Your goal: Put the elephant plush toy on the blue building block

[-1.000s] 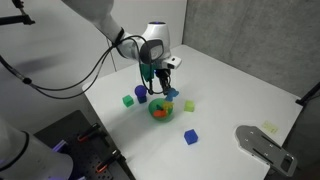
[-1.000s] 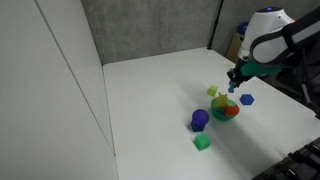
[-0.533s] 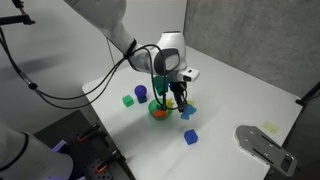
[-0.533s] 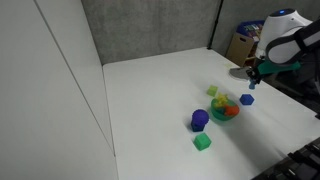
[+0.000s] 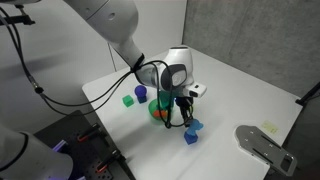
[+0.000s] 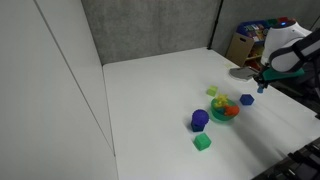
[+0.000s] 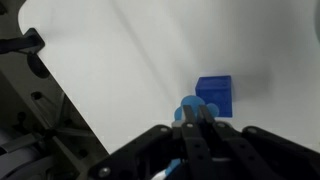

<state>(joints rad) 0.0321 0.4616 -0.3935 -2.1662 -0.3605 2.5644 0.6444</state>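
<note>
My gripper shifts across and down toward the top of the blue building block [image 5: 190, 137] [image 7: 214, 96] next, as the elephant plush toy still hangs apart from it.
My gripper [image 5: 190, 122] is shut on the elephant plush toy [image 7: 192, 106], a small light blue soft thing pinched between the fingertips in the wrist view. It also shows in both exterior views [image 5: 194, 124] [image 6: 263, 86]. The blue building block [image 7: 214, 96] is a small blue cube on the white table, just beyond the toy in the wrist view. In an exterior view the block [image 5: 190, 137] lies right below the gripper; in the other it [image 6: 247, 99] sits lower left of the gripper [image 6: 262, 86]. The toy hangs above the block, apart from it.
A green bowl [image 5: 158, 111] [image 6: 224, 109] holds orange and yellow toys. A dark blue-purple rounded thing [image 6: 199, 120] and a green cube [image 6: 203, 143] lie near it. A yellow-green block [image 6: 212, 91] sits behind the bowl. A grey object [image 5: 263, 146] lies at the table corner.
My gripper has carried the toy away from above the green bowl, across the table, to over the blue block. The other things have not moved.
</note>
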